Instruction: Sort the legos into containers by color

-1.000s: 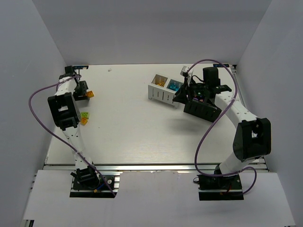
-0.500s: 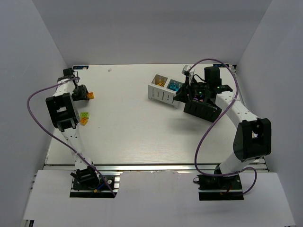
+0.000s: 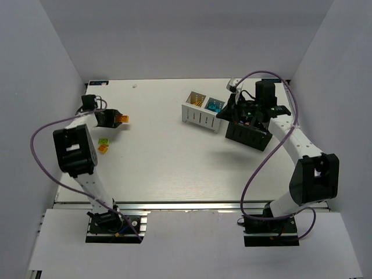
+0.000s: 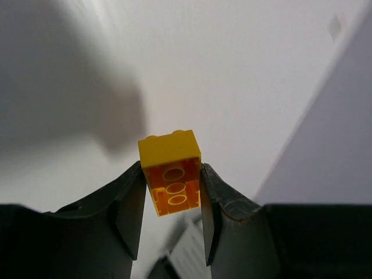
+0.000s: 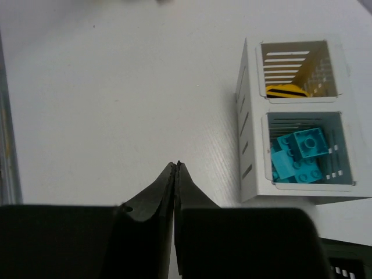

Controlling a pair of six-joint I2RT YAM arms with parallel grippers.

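I should carry the same-colored lego to the right in the top view next with my left gripper, over the compartment with orange pieces, and release it there.
My left gripper [image 3: 114, 119] is shut on an orange lego [image 3: 121, 118] and holds it above the table at the far left; the left wrist view shows the brick [image 4: 170, 172] clamped between both fingers, hollow underside toward the camera. Below it, a lime green lego [image 3: 104, 141] and an orange lego [image 3: 103, 149] lie on the table. The white container [image 3: 200, 118] holds orange pieces [image 5: 286, 91] in one compartment and cyan legos [image 5: 299, 154] in the other. My right gripper [image 5: 176, 166] is shut on nothing, just beside the white container [image 5: 247, 145]. The black container [image 3: 249, 135] sits under the right arm.
White walls close in the table on the left, back and right. A purple cable loops from each arm. The aluminium rail [image 3: 192, 204] runs along the near edge.
The left gripper closed on the orange lego, lifted it and carried it right. The right gripper's jaws stayed shut, and that arm shifted slightly right.
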